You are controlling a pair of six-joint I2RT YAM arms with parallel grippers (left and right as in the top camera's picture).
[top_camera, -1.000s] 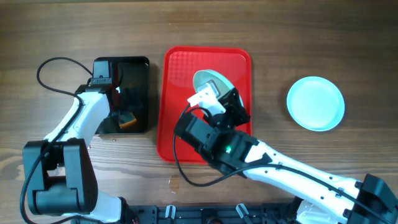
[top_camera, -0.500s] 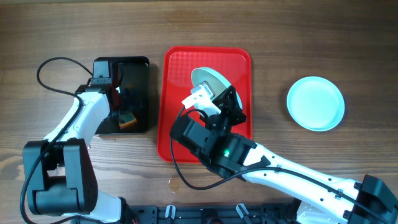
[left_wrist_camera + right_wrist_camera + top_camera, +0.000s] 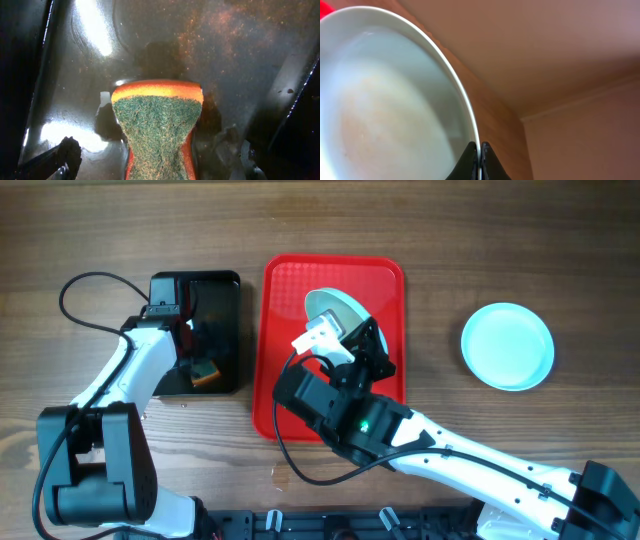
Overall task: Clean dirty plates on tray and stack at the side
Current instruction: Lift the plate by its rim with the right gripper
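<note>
The right gripper needs to swing to the right in the overhead view, lower its plate onto the plate that lies flat and let go, because that flat-lying plate is off the tray.
The red tray (image 3: 285, 280) lies mid-table. My right gripper (image 3: 357, 343) is shut on the rim of a pale-blue plate (image 3: 334, 310) and holds it tilted on edge over the tray. In the right wrist view the two black fingertips (image 3: 480, 152) pinch the plate's rim (image 3: 385, 110); the plate's face shows a faint orange smear. Another pale-blue plate (image 3: 507, 345) lies flat on the table to the right of the tray; I cannot tell whether it is a stack. My left gripper (image 3: 197, 366) is open above a green-and-orange sponge (image 3: 157, 125) in the black tray.
The black tray (image 3: 215, 290) stands left of the red tray; its wet, glossy floor (image 3: 235, 60) fills the left wrist view. The right arm (image 3: 450, 455) stretches from the front right across the table's front. A black cable (image 3: 75, 305) loops at the far left.
My right gripper has shifted a little to the left and back with the plate, tipping it more upright. The left arm and sponge have not moved.
</note>
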